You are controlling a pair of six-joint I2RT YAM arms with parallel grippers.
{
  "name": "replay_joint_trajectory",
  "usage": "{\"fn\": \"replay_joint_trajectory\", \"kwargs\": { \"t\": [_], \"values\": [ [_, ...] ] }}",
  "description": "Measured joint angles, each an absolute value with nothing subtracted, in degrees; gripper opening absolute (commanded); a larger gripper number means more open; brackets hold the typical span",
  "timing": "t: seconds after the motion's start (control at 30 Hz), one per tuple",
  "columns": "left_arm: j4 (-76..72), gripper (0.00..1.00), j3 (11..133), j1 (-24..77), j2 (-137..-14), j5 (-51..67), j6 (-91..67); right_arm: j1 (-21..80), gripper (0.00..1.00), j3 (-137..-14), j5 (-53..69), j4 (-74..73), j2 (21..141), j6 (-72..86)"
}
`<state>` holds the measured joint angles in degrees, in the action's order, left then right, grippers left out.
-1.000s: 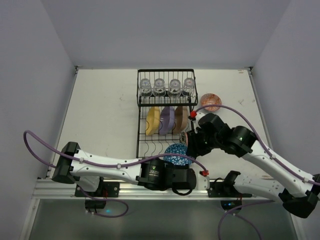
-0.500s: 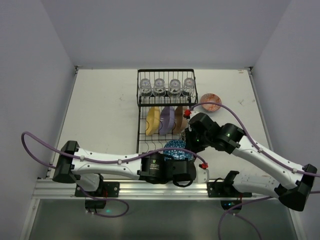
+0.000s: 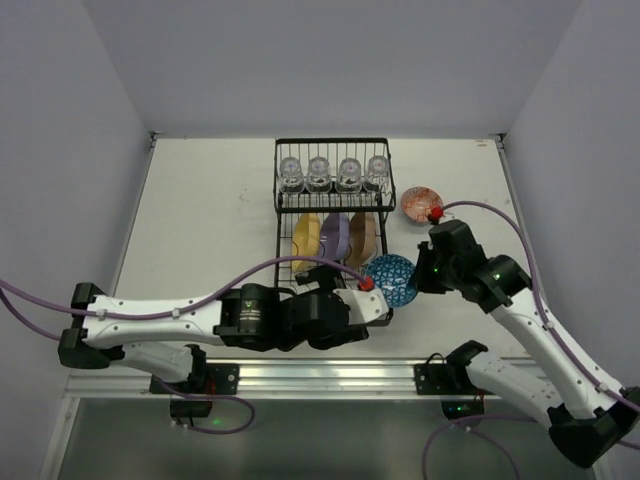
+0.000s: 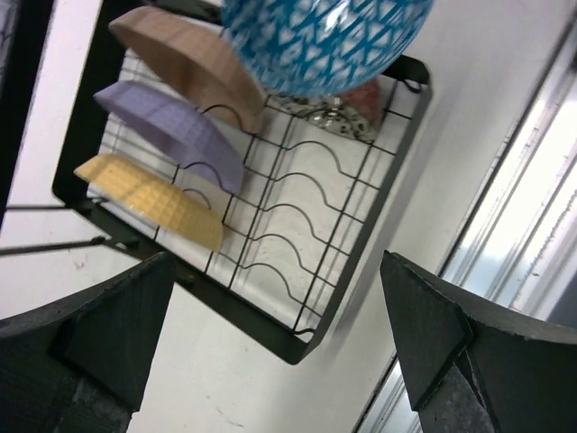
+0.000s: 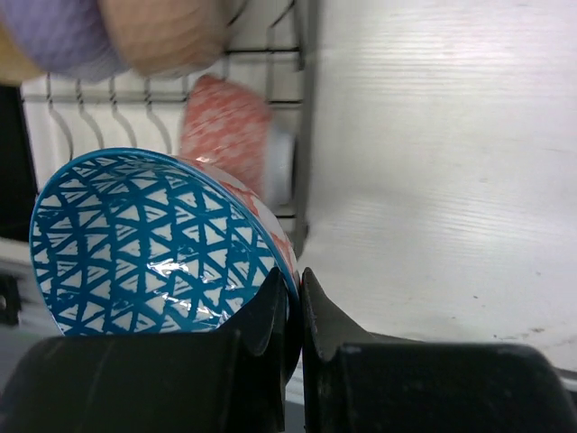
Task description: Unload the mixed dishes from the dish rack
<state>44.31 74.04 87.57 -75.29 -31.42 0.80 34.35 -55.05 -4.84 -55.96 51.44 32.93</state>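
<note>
The right gripper moves outward over the reddish bowl next, which stands open atop the table beside the rack, then lowers the blue bowl into it.
The black wire dish rack holds a row of clear glass cups on its upper shelf. Yellow, purple and tan plates stand in its dividers. My right gripper is shut on the rim of a blue patterned bowl, which hangs tilted at the rack's right edge. In the right wrist view the fingertips pinch the blue bowl. My left gripper is open with nothing in it, over the rack's near corner, higher than the blue bowl.
A reddish patterned bowl lies on its side in the rack's lower tray. Another reddish bowl sits on the table right of the rack. The aluminium rail runs along the near edge, and walls close in both sides.
My left gripper has opened off the blue bowl and drawn back left. My right gripper has shut on the bowl's rim and carried it right, from the air above the lower tray.
</note>
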Motion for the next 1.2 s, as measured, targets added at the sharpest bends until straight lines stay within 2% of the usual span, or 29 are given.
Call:
{"fn": "replay_joint_trajectory", "kwargs": {
  "t": [0.23, 0.43, 0.57, 0.9, 1.2],
  "values": [
    [43.8, 1.0, 70.4, 79.4, -69.8, -38.4, -7.8, 17.8, 0.0, -53.9, -4.2, -55.0, 50.2, 30.9],
    [44.5, 1.0, 67.6, 74.1, -69.7, -41.3, -14.8, 5.1, 0.0, -54.0, -3.6, -48.0, 57.0, 30.4],
    [44.6, 1.0, 65.6, 71.4, -68.5, -42.2, -18.2, -0.1, 0.0, -57.5, -4.0, -42.7, 67.0, 30.6],
    [43.7, 1.0, 59.9, 70.9, -60.6, -41.1, -20.3, -3.2, 0.0, -77.5, -3.5, -32.3, 95.6, 31.5],
    [40.8, 1.0, 55.9, 70.9, -59.6, -37.8, -20.0, -3.2, 0.0, -80.7, -1.7, -31.6, 103.5, 31.5]
  ]
}}
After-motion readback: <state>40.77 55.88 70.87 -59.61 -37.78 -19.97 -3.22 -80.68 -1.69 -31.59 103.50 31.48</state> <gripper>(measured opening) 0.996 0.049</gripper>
